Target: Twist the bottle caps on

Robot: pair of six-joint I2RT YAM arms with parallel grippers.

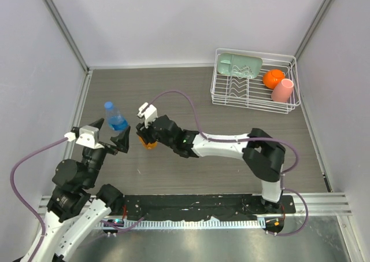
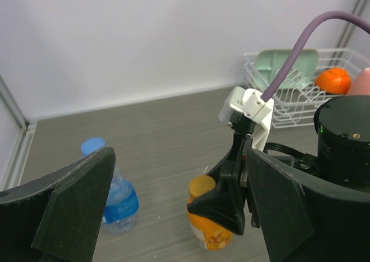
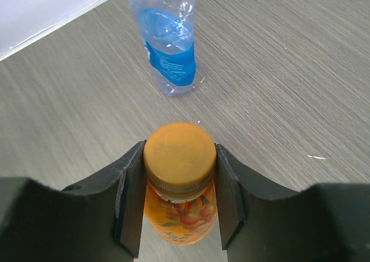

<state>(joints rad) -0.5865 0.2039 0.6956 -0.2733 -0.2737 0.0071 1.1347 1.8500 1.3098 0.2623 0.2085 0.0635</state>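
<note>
The orange-amber cap [image 3: 179, 153] sits between my fingers and the bottle is still above the table, so next my right gripper will lower it to the table and open wide to release it.
The squat bottle of orange liquid [image 3: 180, 216] is held just above the table [image 1: 151, 143], with the orange-amber cap [image 3: 179, 153] sitting on its neck. My right gripper [image 3: 179, 158] is shut on that cap, one finger on each side; it also shows in the top view [image 1: 147, 136]. The taller clear bottle with the blue label [image 1: 117, 122] stands to the left with the blue cap [image 1: 108, 105] on top. My left gripper [image 2: 180, 163] is open wide and holds nothing. The clear bottle [image 2: 118, 207] stands just beyond its left finger [image 2: 75, 204], and the orange bottle [image 2: 211, 232] lies ahead.
A white wire dish rack [image 1: 254, 94] stands at the back right and holds a green tray [image 1: 240, 64], an orange cup [image 1: 273, 78] and a pink cup [image 1: 282, 90]. Walls close off the left, the back and the right. The right arm's purple cable [image 1: 179, 97] arcs over the table.
</note>
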